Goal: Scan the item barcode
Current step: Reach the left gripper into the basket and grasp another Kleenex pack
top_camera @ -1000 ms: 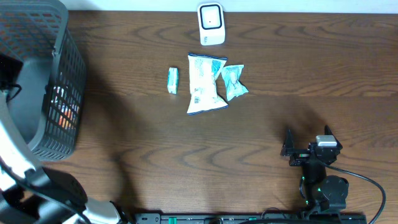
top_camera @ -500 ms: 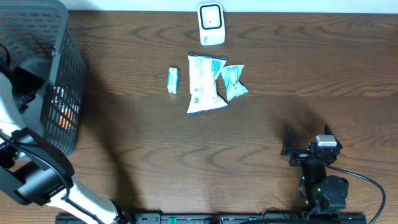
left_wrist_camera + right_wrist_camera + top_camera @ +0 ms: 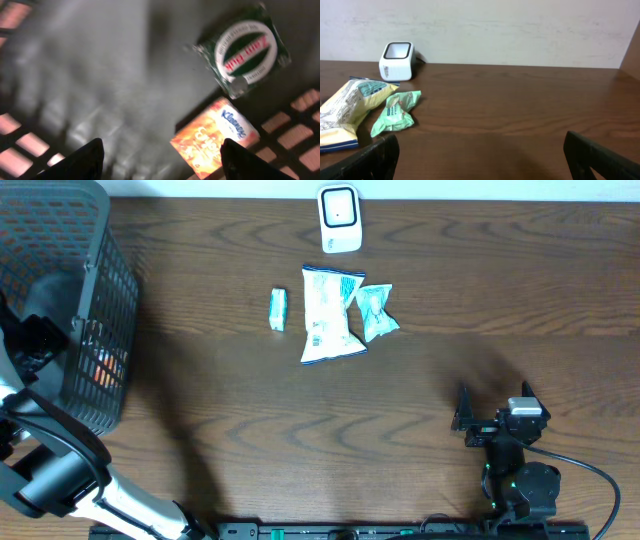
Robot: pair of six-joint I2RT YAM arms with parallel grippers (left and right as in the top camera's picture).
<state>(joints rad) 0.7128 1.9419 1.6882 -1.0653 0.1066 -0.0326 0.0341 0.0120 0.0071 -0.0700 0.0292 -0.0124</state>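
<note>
The orange Kleenex pack is nearer one finger than the other, so my left gripper should move down onto it, toward the right in the wrist view.
My left gripper hangs open inside the dark mesh basket, with nothing between its fingers. Below it on the basket floor lie an orange Kleenex pack, close to the right finger, and a green Zam-Buk box farther off. In the overhead view the left arm reaches into the basket at the far left. The white scanner stands at the table's back edge. My right gripper rests open and empty near the front right, facing the scanner.
Three packets lie in front of the scanner: a small teal one, a large white-and-teal bag and a crumpled green one. The basket's walls surround the left gripper.
The left arm has moved lower inside the basket, with only a small sideways shift. The right arm and the packets have not moved.
</note>
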